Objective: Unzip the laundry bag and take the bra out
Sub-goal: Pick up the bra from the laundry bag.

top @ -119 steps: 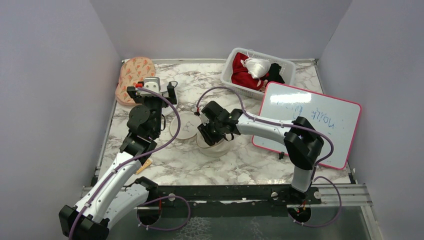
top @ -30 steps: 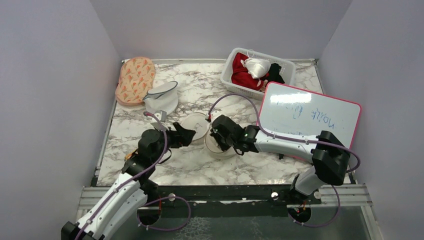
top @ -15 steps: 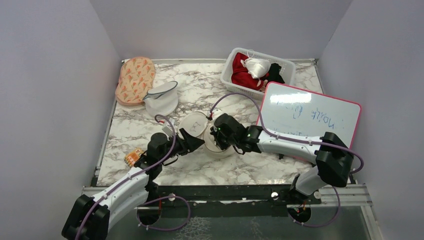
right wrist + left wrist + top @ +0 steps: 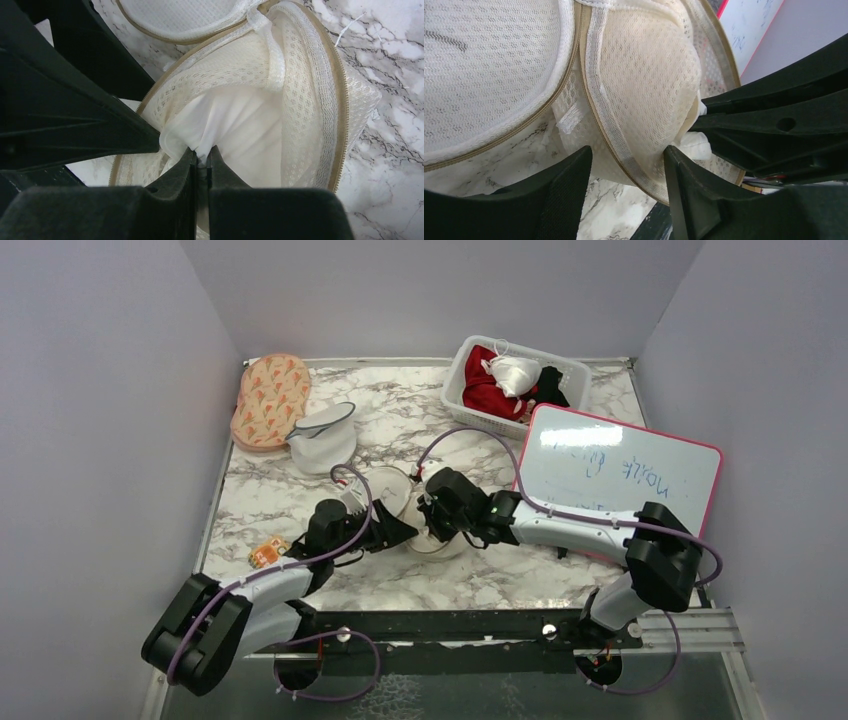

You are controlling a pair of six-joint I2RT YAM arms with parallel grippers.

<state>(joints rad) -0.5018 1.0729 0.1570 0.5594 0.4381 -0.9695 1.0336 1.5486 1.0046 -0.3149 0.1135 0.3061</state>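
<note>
The basket holding clothes stands outward, so my right gripper should lift the white cloth up, carry it outward and lower it onto the red garment to release it.
The laundry bag lies unzipped mid-table, its flat lid folded back and its cupped half gaping. Thin white cloth fills that half. My right gripper is inside the opening, shut on a bunched fold of the cloth; from above it sits over the bag. My left gripper straddles the near wall of the cupped half, one pad on each side of the mesh and zip rim, closing onto it. It reaches in low from the left. A bit of the cloth shows beside the right arm's black fingers.
An orange-patterned oval pouch and a white-and-grey round pouch lie at the back left. A white basket with a red garment stands at the back right. A pink-framed whiteboard lies at the right, a small orange item at the left.
The left arm has swung down from the back left, dropped low and reached to the bag, its jaws narrowing onto the bag's wall. The right gripper has closed further in the bag.
</note>
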